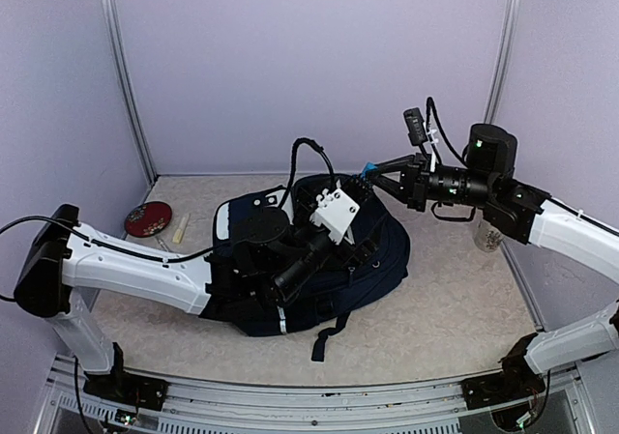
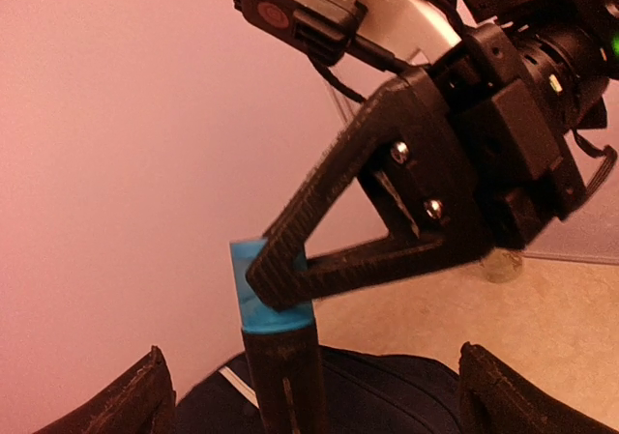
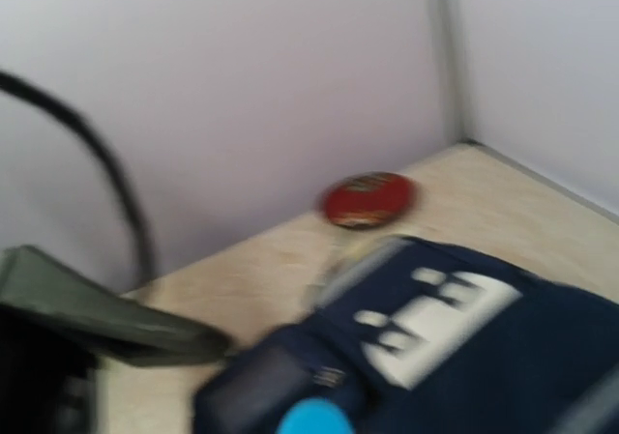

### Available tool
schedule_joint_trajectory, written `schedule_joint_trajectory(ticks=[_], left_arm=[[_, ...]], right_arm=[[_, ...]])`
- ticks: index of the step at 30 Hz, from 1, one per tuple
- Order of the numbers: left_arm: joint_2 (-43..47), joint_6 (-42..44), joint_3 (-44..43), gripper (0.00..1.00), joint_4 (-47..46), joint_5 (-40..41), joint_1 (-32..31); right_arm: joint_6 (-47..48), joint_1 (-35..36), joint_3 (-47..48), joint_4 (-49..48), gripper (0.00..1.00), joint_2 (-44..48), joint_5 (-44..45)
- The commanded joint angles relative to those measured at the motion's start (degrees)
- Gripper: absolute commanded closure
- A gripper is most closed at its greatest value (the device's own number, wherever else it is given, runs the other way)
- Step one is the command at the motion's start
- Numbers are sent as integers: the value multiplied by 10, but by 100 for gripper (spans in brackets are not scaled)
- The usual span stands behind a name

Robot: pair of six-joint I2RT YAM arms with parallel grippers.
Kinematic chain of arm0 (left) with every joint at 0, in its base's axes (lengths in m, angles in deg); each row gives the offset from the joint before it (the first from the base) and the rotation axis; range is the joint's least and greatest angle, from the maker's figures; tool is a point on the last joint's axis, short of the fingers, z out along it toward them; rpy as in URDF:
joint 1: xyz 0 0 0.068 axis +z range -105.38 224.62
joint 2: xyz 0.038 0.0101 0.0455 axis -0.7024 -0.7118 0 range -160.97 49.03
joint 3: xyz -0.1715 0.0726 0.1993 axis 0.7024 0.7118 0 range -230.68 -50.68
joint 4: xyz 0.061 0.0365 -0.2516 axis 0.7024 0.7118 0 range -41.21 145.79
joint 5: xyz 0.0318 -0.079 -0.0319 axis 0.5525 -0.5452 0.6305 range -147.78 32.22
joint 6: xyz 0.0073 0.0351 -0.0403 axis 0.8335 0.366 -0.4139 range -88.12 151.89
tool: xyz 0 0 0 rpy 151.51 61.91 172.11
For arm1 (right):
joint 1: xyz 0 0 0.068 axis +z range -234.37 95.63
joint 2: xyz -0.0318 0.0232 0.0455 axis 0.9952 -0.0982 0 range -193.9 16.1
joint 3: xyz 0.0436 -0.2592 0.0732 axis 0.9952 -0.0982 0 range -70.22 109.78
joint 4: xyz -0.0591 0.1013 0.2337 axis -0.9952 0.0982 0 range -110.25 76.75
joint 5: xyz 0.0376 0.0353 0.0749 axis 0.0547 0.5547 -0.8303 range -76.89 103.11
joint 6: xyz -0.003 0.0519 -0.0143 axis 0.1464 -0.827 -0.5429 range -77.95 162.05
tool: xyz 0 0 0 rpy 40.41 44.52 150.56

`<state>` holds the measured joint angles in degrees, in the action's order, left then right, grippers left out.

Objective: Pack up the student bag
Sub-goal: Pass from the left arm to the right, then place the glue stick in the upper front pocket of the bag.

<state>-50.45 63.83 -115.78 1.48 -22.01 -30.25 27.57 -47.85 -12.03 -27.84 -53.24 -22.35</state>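
Observation:
Next, my right gripper moves away from the left gripper, then lowers the marker inside the bag's end nearest the cup.
The student bag (image 1: 379, 260), dark navy with white patches, lies in the middle of the table. It also shows in the left wrist view (image 2: 387, 395) and the right wrist view (image 3: 522, 366). My right gripper (image 1: 373, 176) is over the bag's far edge, shut on the blue cap of a dark marker (image 2: 276, 299) that stands upright. The cap shows blurred at the bottom of the right wrist view (image 3: 314, 419). My left gripper (image 2: 319, 395) is wide open just below, its fingertips (image 2: 145, 395) far either side of the marker, not touching it. In the top view it hovers over the bag (image 1: 350, 205).
A red round disc (image 1: 147, 218) and a cream stick (image 1: 180, 227) lie at the back left near the wall; the disc also shows in the right wrist view (image 3: 368, 199). A clear cup (image 1: 488, 236) stands at the right, under my right arm. A black strap (image 1: 329, 335) trails toward the front.

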Motion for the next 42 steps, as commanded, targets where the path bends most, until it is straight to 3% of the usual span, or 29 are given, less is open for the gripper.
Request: schedule_joint_trajectory(ticks=[1, 4, 7, 11, 14, 26, 31, 35, 42], left_arm=[[53, -187, -41, 1, 232, -110, 49], [63, -283, -69, 1, 336, -192, 108], [34, -346, -131, 1, 417, -211, 138], [-16, -377, -210, 1, 508, -181, 137], [-23, -425, -214, 1, 544, -159, 162], [115, -599, 10, 1, 596, -107, 348], [163, -645, 119, 4, 575, -154, 413], [151, -651, 165, 7, 518, -200, 421], [110, -644, 158, 11, 451, -277, 420]], right_arm=[[-23, -55, 4, 91, 100, 30, 102], [-77, -125, -22, 111, 100, 34, 120], [-165, -186, -79, 43, 100, 26, 58], [-231, -203, -109, -56, 100, -15, -14], [-244, -203, -108, -85, 100, -42, -35], [-288, -178, -120, -157, 100, -83, -77], [-307, -142, -108, -188, 100, -129, -109], [-315, -117, -84, -199, 100, -172, -115], [-328, -77, -28, -208, 100, -249, -133]])
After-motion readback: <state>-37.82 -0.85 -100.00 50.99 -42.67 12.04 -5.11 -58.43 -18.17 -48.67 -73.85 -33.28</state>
